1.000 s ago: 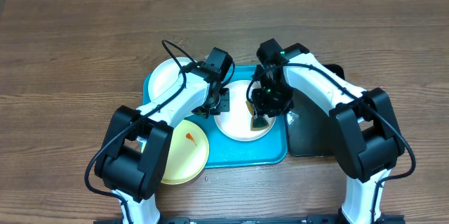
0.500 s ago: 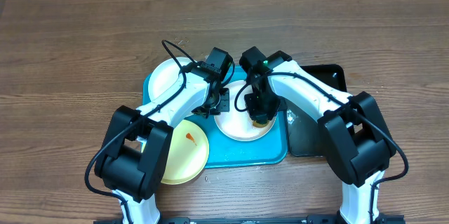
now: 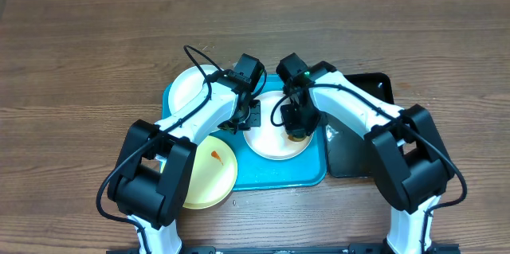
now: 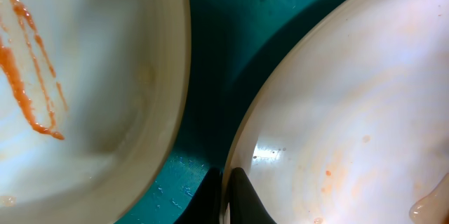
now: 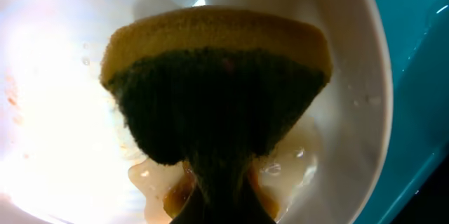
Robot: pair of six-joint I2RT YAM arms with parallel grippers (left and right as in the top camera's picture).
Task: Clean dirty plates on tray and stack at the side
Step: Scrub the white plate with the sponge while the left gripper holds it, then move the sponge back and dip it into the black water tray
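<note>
Next I need to lift the sponge over the plate's rim, carry it above the black tray (image 3: 351, 150) right of my right gripper in the overhead view and release it so it drops in.
The turquoise tray (image 3: 311, 170) holds a white plate (image 3: 267, 146) in its middle. My left gripper (image 3: 244, 120) is shut on that plate's left rim, and the left wrist view shows the jaws (image 4: 226, 197) pinching the edge of the plate (image 4: 351, 112), which has faint orange smears. My right gripper (image 3: 296, 129) is shut on a yellow and dark green sponge (image 5: 217, 90), pinched and bunched up just over the same plate (image 5: 56, 97), above a small puddle of brownish suds (image 5: 158, 175). A second white plate (image 3: 190, 88) sits at the tray's back left. A pale yellow plate (image 3: 209, 170) with an orange smear overhangs the front left corner.
A black tray (image 3: 358, 146) lies against the right side of the turquoise tray. In the left wrist view another plate (image 4: 91, 76) with orange-red streaks lies close beside the held one. Brown wooden table (image 3: 80, 63) surrounds everything.
My right gripper has closed on the sponge and shifted a little left over the middle plate, uncovering more of the black tray. The left gripper has kept still on the rim.
</note>
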